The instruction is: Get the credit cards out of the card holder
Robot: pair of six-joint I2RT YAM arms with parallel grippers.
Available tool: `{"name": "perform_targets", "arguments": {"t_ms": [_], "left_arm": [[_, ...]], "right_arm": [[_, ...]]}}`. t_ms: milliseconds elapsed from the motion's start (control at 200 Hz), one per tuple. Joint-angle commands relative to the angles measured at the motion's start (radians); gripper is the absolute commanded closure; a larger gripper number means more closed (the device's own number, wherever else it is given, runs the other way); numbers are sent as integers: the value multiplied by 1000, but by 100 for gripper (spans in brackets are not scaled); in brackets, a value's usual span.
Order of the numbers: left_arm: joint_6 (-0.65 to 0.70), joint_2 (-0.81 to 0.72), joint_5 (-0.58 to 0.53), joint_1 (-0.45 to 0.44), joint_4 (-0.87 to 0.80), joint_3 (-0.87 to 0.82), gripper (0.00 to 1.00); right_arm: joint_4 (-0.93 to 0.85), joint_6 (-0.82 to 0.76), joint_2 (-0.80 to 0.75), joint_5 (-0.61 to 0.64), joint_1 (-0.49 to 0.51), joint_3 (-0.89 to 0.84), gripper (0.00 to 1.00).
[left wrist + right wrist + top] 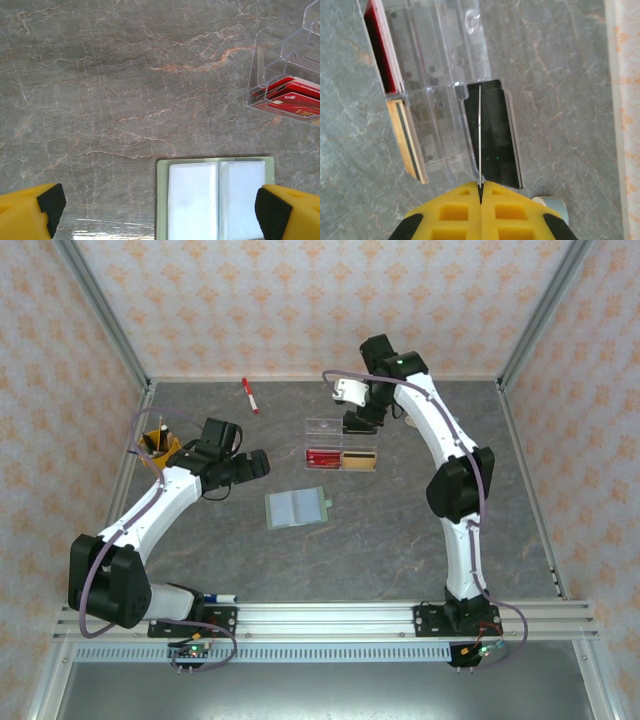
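The right gripper lowers the thin card to the clear tray's dark slot next and releases it, since the card's edge runs along that slot.
The card holder [296,508] lies open and flat mid-table, pale green with clear inner pockets. My left gripper [255,462] hovers just above and left of it, open. In the left wrist view its fingertips [50,205] are in the bottom corners, with part of the card holder showing between them. My right gripper [480,187] is shut on a thin card [479,135] seen edge-on, over a dark slot of the clear tray [435,75]. Red credit cards [322,457] and tan-gold credit cards [360,460] stand in that tray's front compartments, in front of my right gripper [360,422].
A red marker pen [249,395] lies at the back left. A yellow cup [157,443] of pens stands by the left wall. A pale rounded object [550,202] sits beside my right fingers. Patterned walls enclose the grey marble table [400,540].
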Motion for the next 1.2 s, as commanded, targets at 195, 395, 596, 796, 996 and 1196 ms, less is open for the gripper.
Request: {"name": "perform_targets", "arguments": {"t_ms": [195, 395, 596, 796, 996, 1196], "left_arm": [[0, -2, 4, 7, -14, 23, 0], [0, -3, -4, 6, -18, 17, 0], [-1, 12, -2, 7, -15, 19, 0], [-3, 24, 3, 6, -12, 19, 0], [-3, 30, 6, 7, -8, 20, 0], [2, 36, -9, 6, -20, 26, 0]], "right_arm": [[-6, -56, 29, 68, -3, -1, 100], [20, -70, 51, 69, -4, 16, 100], [41, -83, 72, 77, -3, 13, 100], [76, -101, 72, 95, -4, -3, 100], [85, -111, 71, 83, -4, -20, 99], [143, -88, 68, 97, 0, -42, 90]]}}
